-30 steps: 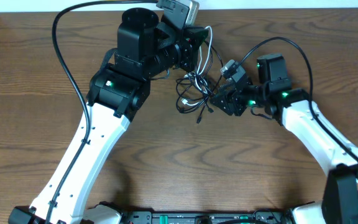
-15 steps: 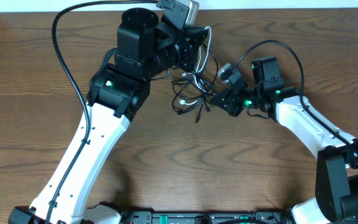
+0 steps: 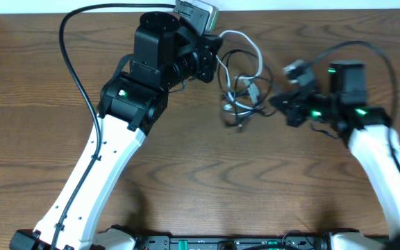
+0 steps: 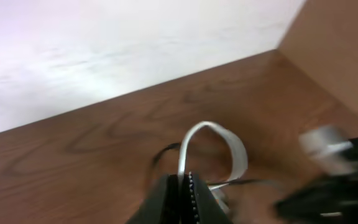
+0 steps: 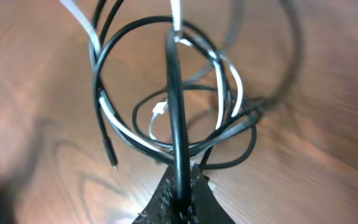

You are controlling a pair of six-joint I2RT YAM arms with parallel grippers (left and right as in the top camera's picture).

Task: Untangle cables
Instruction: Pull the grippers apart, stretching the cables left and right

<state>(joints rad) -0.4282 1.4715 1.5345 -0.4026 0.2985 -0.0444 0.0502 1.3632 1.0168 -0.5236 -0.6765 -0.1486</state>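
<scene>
My left gripper pulls the white-grey cable left in the overhead view to the bare tabletop next, away from the black cords. Then it returns partway and releases.
The cables [image 3: 239, 103] hang as a small tangle of thin black cords and one white-grey cord above the wooden table, between my two grippers. My left gripper [image 3: 216, 61] is shut on the white-grey cable [image 4: 213, 129], which arches out of the jaws in a loop [image 3: 254, 50]. In the left wrist view the gripper [image 4: 187, 186] shows no gap. My right gripper [image 3: 278, 105] sits just right of the tangle. It [image 5: 180, 190] is shut on a black cable [image 5: 176, 93] that runs straight up from the jaws through the black and white loops [image 5: 225, 84].
A thick black arm wire [image 3: 75, 69] arcs over the table's left part. The table's back edge meets a white wall [image 4: 104, 43]. A brown panel [image 4: 344, 50] stands at the right in the left wrist view. A loose black plug end [image 5: 110, 162] points at the table.
My right gripper has shut on a black cable and moved right, drawing the tangle out rightward. The white-grey loop now stands out wider from the left gripper, which stayed put.
</scene>
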